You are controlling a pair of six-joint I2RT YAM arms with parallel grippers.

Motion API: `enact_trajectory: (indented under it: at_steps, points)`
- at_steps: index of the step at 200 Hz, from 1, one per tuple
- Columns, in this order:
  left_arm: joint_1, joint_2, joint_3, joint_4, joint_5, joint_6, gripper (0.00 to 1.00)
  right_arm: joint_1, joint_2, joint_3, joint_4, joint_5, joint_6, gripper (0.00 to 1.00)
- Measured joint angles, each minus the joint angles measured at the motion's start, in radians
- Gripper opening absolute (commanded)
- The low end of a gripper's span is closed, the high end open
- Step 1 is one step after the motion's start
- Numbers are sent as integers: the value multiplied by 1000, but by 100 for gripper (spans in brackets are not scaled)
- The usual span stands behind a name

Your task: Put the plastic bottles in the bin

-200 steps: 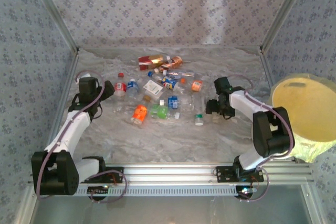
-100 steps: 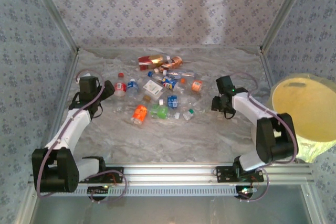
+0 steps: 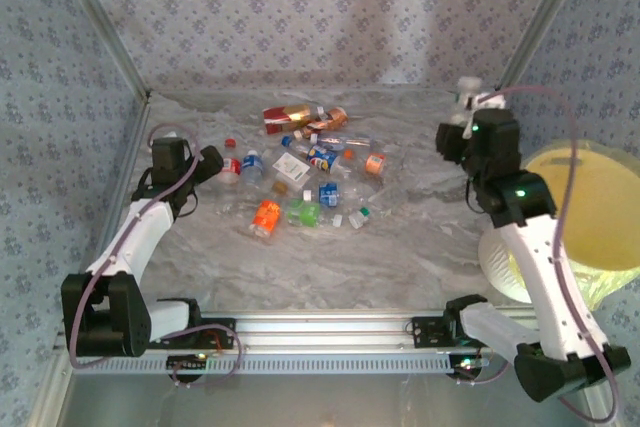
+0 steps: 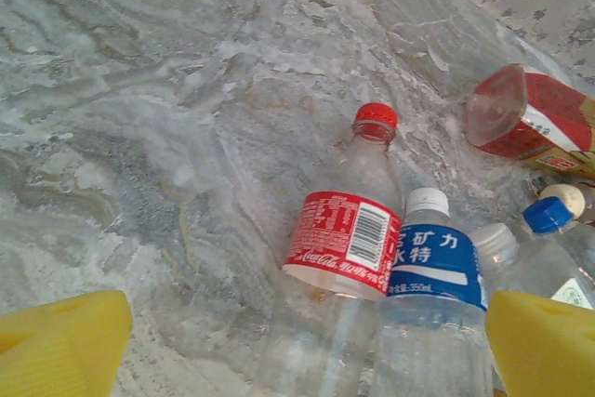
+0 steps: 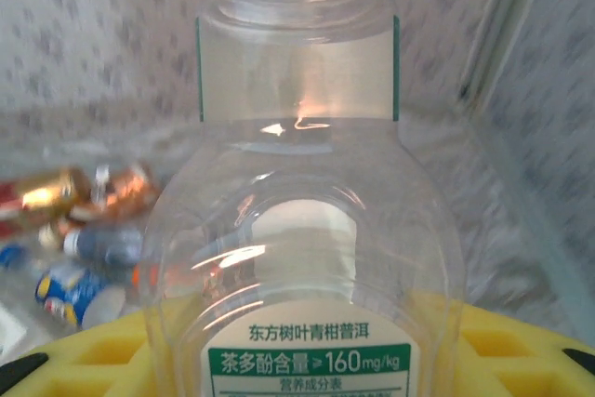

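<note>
My right gripper will move back and down into the bin's opening (image 3: 590, 195) to release the clear bottle, because the opening is lower and closer to my base.
My right gripper (image 3: 467, 119) is raised high at the back right, shut on a clear uncapped bottle (image 5: 297, 230) with a green and white label; its yellow pads (image 5: 521, 350) flank the bottle's base. The pale-yellow bin (image 3: 590, 197) stands just right of and below that arm. Several plastic bottles (image 3: 310, 182) lie scattered mid-table. My left gripper (image 3: 208, 162) is open and low, its yellow fingertips (image 4: 60, 341) either side of a red-labelled, red-capped bottle (image 4: 344, 239) and a blue-labelled, white-capped bottle (image 4: 435, 262) lying side by side.
A red and gold labelled plastic bottle (image 3: 290, 115) lies at the back of the pile, and an orange-labelled bottle (image 3: 266, 215) at its front. Patterned walls enclose the marbled table (image 3: 330, 262) on three sides. A metal rail (image 3: 330, 332) runs along the near edge.
My right arm has risen off the table with the clear bottle and swung back and right toward the bin. My left gripper has edged slightly toward the red-labelled bottle.
</note>
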Motion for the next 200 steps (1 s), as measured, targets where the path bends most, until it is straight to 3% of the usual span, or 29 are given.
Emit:
enact_trajectory:
  at_steps: [46, 76, 105, 131, 200]
  points:
    - [0, 51, 25, 5, 40, -23, 98, -32, -31, 257, -159, 285, -98, 42]
    - [0, 88, 60, 5, 66, -31, 98, -213, -85, 211, -276, 361, -100, 41]
    - [-1, 107, 82, 6, 94, -34, 98, -479, -114, 91, -345, 259, -93, 41]
    - [-7, 113, 89, 1, 110, -34, 98, -626, -89, 8, -362, 116, -72, 42]
    - [-11, 113, 89, -6, 112, -34, 98, -671, 8, -117, -294, -109, -11, 45]
